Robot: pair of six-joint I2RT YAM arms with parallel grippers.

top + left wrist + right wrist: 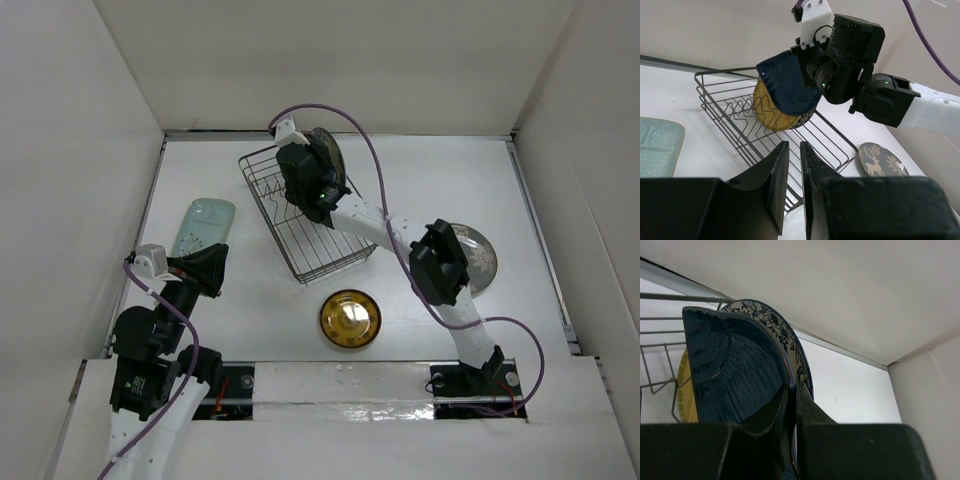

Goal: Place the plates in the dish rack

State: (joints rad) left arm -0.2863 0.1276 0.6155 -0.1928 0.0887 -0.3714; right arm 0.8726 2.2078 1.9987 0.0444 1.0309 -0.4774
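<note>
I will next shift my right gripper left in the top view and lower the navy plate where the rack wires stand empty (274,188) (662,382) beside the yellow plate.
My right gripper (316,182) is over the wire dish rack (325,250) and is shut on the navy leaf-shaped plate (735,375), held on edge; the plate also shows in the left wrist view (785,85). Close by it, the yellow woven-look plate (765,112) and the white plate with the blue floral rim (786,335) stand upright in the rack (735,107). The gold plate (350,318) lies flat in front of the rack. The grey plate with the white deer motif (478,258) lies at the right, partly under the right arm. The pale mint oblong plate (203,228) lies at the left. My left gripper (207,268) is part open and empty just in front of it.
White walls close in the table on the left, back and right. The right arm's elbow (438,262) hangs over the grey plate. A purple cable (375,165) loops over the rack's right side.
</note>
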